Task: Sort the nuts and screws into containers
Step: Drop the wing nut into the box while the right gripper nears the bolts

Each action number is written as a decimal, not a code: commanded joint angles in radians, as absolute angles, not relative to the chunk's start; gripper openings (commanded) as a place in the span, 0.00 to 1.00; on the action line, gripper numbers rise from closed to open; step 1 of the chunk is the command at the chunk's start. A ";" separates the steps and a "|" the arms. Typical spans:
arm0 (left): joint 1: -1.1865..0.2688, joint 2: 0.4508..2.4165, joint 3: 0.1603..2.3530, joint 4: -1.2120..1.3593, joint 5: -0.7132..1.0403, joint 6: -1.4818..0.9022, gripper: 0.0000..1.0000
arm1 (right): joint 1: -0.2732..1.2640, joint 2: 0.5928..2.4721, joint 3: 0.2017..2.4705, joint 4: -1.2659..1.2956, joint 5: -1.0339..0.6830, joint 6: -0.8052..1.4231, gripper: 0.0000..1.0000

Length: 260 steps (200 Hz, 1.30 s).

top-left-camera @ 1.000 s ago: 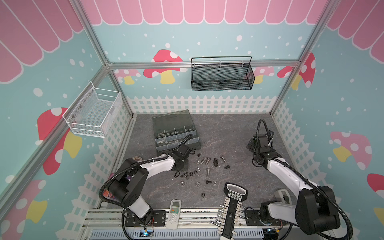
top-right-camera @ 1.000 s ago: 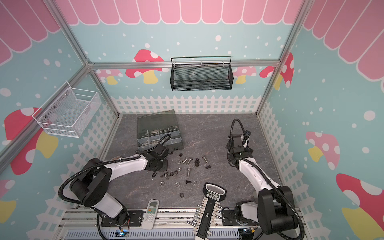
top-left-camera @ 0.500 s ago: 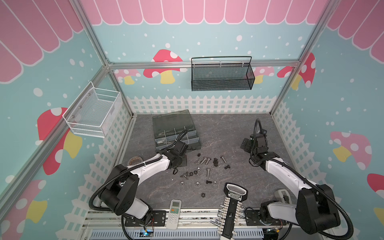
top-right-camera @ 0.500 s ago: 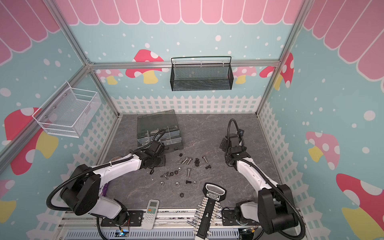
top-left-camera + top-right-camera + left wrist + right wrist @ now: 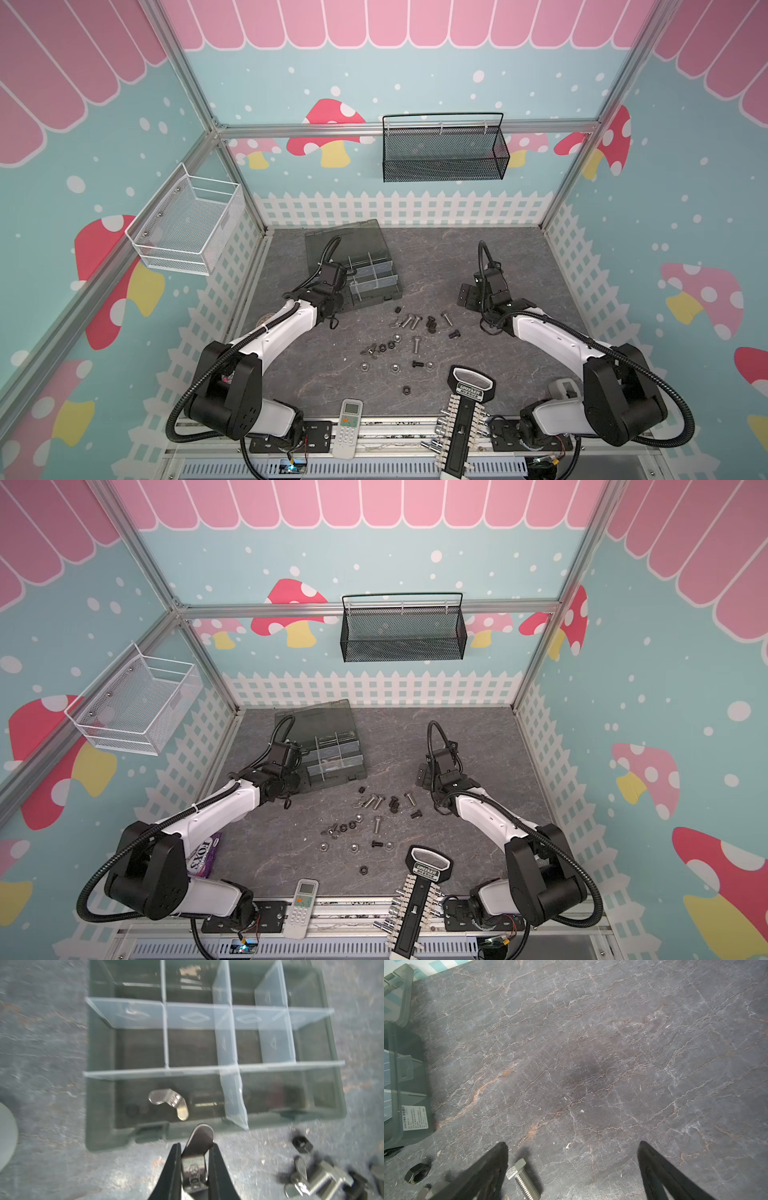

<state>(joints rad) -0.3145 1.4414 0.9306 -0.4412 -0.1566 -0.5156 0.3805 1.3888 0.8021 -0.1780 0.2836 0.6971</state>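
A wing nut is already in the organizer's near section (image 5: pixel 196 1100), so my left gripper should go outward past the organizer's front side and down over that section to release another.
My left gripper (image 5: pixel 196 1145) is shut on a shiny silver wing nut (image 5: pixel 200 1136) just short of the front wall of the containers (image 5: pixel 207 1068). In a top view the left gripper (image 5: pixel 343 301) is at the organizer's (image 5: pixel 374 276) near left corner. Another wing nut (image 5: pixel 169 1099) lies in the nearest left compartment. Loose screws (image 5: pixel 409 321) and nuts (image 5: pixel 365 365) are scattered on the dark floor mid-table. My right gripper (image 5: pixel 573 1145) hangs open over bare floor, and a silver screw (image 5: pixel 523 1178) lies beside one finger (image 5: pixel 496 1159).
A white remote (image 5: pixel 349 422) and a black socket rack (image 5: pixel 465 415) lie at the front edge. A purple candy bag (image 5: pixel 203 854) sits under the left arm. A black mesh basket (image 5: pixel 444 151) and a white wire basket (image 5: pixel 187 224) hang on the walls.
The left gripper has travelled left from the pile to the organizer's front, still shut on the wing nut. The right gripper has shifted a little to the left, staying open.
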 commanded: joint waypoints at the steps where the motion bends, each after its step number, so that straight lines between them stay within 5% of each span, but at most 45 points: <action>1: -0.282 1.466 0.969 -0.406 -0.158 -0.505 0.03 | 0.387 1.385 0.826 -0.201 0.299 0.723 0.98; 88: -0.253 1.623 1.035 -0.329 -0.028 -0.491 0.05 | 0.387 1.391 0.824 -0.196 0.322 0.737 0.98; 163: -0.253 1.673 1.033 -0.327 -0.028 -0.482 0.15 | 0.388 1.408 0.831 -0.191 0.319 0.738 0.98; 208: -0.253 1.658 1.019 -0.328 -0.018 -0.489 0.34 | 0.388 1.406 0.835 -0.191 0.322 0.738 0.98; 260: -0.254 1.583 0.995 -0.344 -0.009 -0.486 0.35 | 0.388 1.402 0.839 -0.191 0.327 0.742 0.98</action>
